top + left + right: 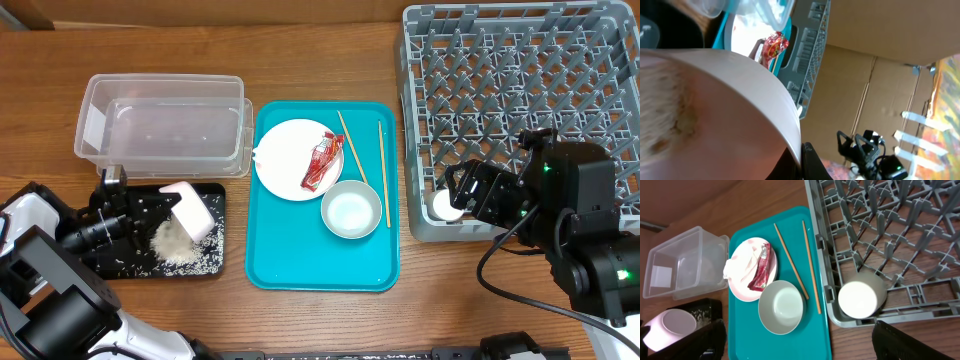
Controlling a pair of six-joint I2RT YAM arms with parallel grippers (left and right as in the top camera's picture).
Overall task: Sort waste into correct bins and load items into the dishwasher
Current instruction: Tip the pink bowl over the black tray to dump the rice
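Right of my left gripper in the overhead view lies the teal tray's empty near corner (291, 250), so next I carry the dish (193, 212) there, level it, lower it and release.
My left gripper (168, 207) is shut on the rim of the smaller white dish (193, 212), holding it tilted over the black tray (218, 240); a pile of rice (172, 246) lies under it. The left wrist view shows the jaw (803, 161) on the dish (715, 115). The large white plate (285, 160) holds the red wrapper (322, 160) and the napkin (260, 155). Two chopsticks (352, 148) and the grey bowl (351, 210) lie on the teal tray (300, 250). My right gripper (462, 195) is open and empty above the white cup (446, 207), which stands in the dish rack's (520, 100) front-left corner.
The clear tub (90, 130) stands behind the black tray, with nothing visible in it. The rack fills the right side of the table. Loose rice grains are scattered across the black tray. Bare wooden table shows in front of the teal tray.
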